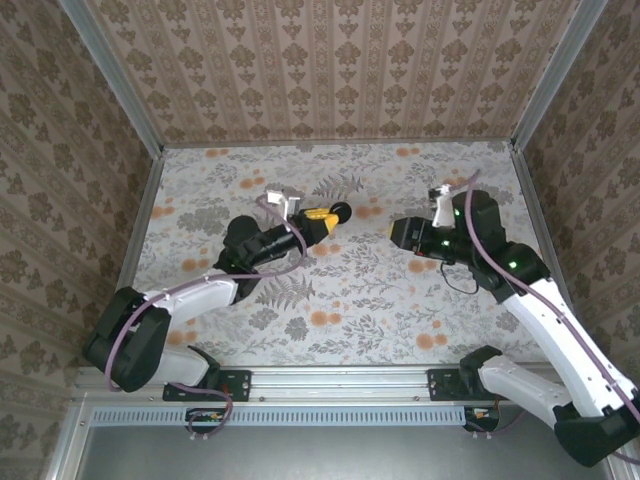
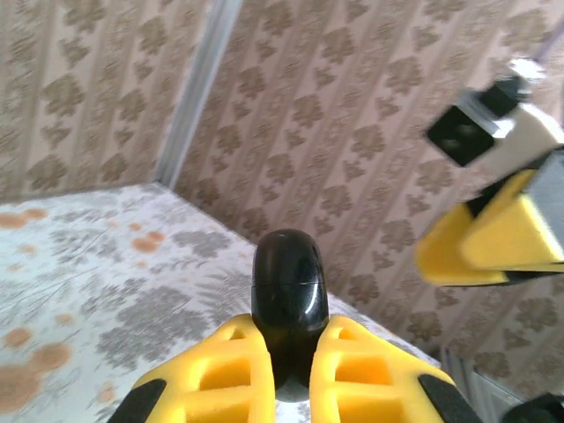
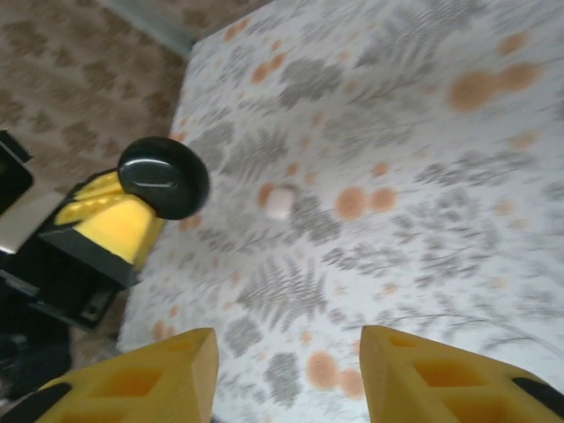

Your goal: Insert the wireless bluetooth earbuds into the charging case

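Observation:
I should move my left gripper outward and lower next, tilting it down, onto the grey fern print (image 1: 330,187) near the back wall, because the tabletop there is bare for the disc.
My left gripper (image 1: 325,215) (image 2: 291,357) is shut on a glossy black round disc (image 2: 289,282) (image 1: 341,211) (image 3: 165,176) with a seam across it, held above the table at the back middle. A small white rounded thing, blurred, which I take for the charging case (image 3: 280,202), lies on the table to the left and in front of the disc, under the left arm. My right gripper (image 3: 286,352) (image 1: 396,233) faces the left one from the right. It is open, with only table between its yellow fingers (image 3: 167,374). I cannot make out the earbuds.
The flower-patterned table (image 1: 350,300) is boxed in by wallpapered walls (image 1: 330,70) at the back and on both sides. The right gripper's fingers (image 2: 493,238) hang close at the upper right of the left wrist view. Cables loop round both arms.

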